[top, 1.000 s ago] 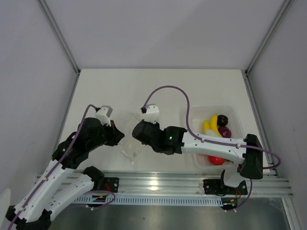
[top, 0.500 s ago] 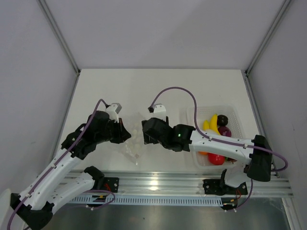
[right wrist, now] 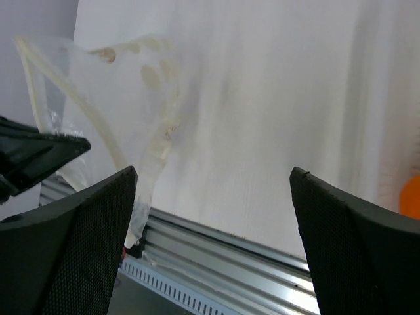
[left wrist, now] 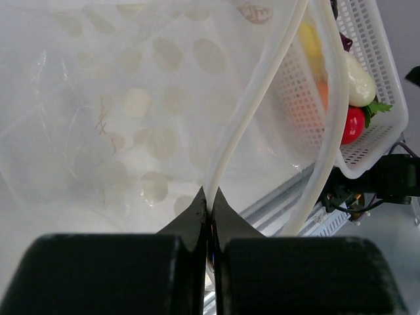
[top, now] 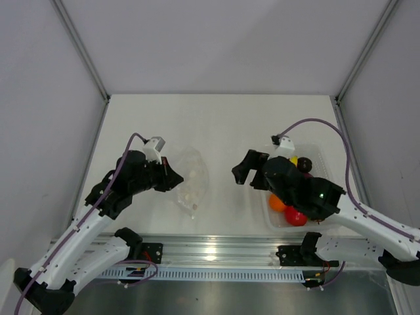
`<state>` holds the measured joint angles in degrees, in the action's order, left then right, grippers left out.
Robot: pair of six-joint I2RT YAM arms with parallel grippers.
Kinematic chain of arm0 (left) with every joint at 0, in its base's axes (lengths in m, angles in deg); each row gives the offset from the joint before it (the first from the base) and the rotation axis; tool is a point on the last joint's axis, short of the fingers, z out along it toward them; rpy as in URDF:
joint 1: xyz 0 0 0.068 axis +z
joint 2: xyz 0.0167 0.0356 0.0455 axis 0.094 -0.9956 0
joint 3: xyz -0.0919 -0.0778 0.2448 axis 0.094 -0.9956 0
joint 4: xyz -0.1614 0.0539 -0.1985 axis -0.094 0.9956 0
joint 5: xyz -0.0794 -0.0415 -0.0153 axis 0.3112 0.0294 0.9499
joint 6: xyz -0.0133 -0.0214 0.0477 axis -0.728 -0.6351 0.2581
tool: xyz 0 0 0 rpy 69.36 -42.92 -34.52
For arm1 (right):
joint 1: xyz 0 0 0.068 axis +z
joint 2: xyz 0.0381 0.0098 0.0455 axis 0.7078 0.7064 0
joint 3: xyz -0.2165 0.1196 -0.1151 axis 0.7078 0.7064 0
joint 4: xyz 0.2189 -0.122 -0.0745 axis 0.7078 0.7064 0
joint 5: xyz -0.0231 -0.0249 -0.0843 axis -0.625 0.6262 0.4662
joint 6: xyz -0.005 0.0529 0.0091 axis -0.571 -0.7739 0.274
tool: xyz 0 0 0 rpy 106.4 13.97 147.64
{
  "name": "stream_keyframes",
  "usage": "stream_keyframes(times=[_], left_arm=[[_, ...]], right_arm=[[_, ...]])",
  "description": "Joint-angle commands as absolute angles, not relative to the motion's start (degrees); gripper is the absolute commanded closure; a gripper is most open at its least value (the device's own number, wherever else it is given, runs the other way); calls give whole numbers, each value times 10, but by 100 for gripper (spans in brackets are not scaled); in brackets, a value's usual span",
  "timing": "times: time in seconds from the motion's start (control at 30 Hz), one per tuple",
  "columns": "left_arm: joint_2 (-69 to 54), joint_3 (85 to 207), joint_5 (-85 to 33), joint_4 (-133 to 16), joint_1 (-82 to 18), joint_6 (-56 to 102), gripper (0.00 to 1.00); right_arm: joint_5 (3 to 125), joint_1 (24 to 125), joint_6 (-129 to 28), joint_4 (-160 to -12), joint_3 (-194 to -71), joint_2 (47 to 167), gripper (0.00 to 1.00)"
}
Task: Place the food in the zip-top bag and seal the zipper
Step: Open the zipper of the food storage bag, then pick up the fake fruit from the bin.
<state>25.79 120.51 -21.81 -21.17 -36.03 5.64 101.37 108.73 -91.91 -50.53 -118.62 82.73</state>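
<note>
The orange ball [top: 277, 203] [right wrist: 411, 197] is below my right gripper and to its right in the top view. My right gripper will go down that way next, with its fingers open around the ball.
The clear zip-top bag [top: 191, 180] lies crumpled at the table's near middle. My left gripper [top: 174, 180] is shut on its zipper [left wrist: 257, 92], pinching one strip of the mouth edge at the fingertips [left wrist: 210, 194]; the second strip [left wrist: 331, 98] hangs free, so the mouth gapes. The bag [left wrist: 125, 111] looks to hold nothing. My right gripper [top: 245, 168] stands open and empty, apart from the bag [right wrist: 134, 92], between it and the basket. The food sits in the basket: orange ball [top: 277, 203], red fruit [top: 295, 217], purple piece [top: 304, 165], banana [left wrist: 311, 38], white piece [left wrist: 359, 80].
A white perforated basket [top: 317, 152] stands at the right, partly under my right arm. The aluminium rail [top: 216, 251] runs along the near edge. Grey walls close in the table at left, right and back.
My right gripper has opened, let go of the bag and swung right toward the basket. The left gripper keeps its pinch on the zipper; the bag has settled slightly rightward.
</note>
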Motion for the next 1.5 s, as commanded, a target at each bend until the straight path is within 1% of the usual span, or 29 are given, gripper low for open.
stream_keyframes(times=[0.0,0.03,0.1,0.23,0.27,0.33,0.37,0.47,0.57,0.63,0.77,0.87,0.93,1.07,1.17,1.3,1.47], left_arm=[[243,1210,-187,-244,-349,69,99],[241,1211,-187,-245,-348,69,99],[237,1211,-198,-244,-348,66,99],[241,1208,-221,-242,-347,60,99],[242,1212,-219,-243,-347,61,99],[238,1216,-213,-241,-347,65,100],[236,1218,-211,-238,-347,66,100],[233,1217,-201,-240,-347,65,100],[232,1216,-194,-242,-347,66,100],[233,1216,-189,-243,-347,67,99],[237,1209,-186,-245,-347,67,99],[239,1204,-182,-249,-347,66,99],[240,1202,-180,-251,-347,66,99],[239,1197,-178,-252,-347,67,99],[240,1196,-179,-251,-346,70,100],[239,1196,-179,-251,-346,66,99],[237,1186,-165,-264,-346,55,100]], right_arm=[[1020,1035,-951,-439,-1204,787,1],[1024,1023,-953,-382,-1215,784,1],[1045,1001,-951,-333,-1236,779,1],[1080,930,-957,-212,-1233,766,1],[1075,886,-941,-200,-1231,772,1],[1043,841,-916,-188,-1217,778,1],[1027,801,-880,-193,-1211,780,1],[965,743,-812,-217,-1193,786,0],[946,713,-763,-229,-1183,812,1],[945,708,-742,-230,-1181,828,1],[919,707,-718,-244,-1181,855,9],[907,706,-727,-251,-1170,862,13],[903,707,-745,-251,-1168,864,18],[895,708,-775,-250,-1156,836,21],[847,720,-805,-259,-1152,811,26],[843,767,-868,-258,-1131,813,24],[881,811,-946,-259,-1098,853,21]])
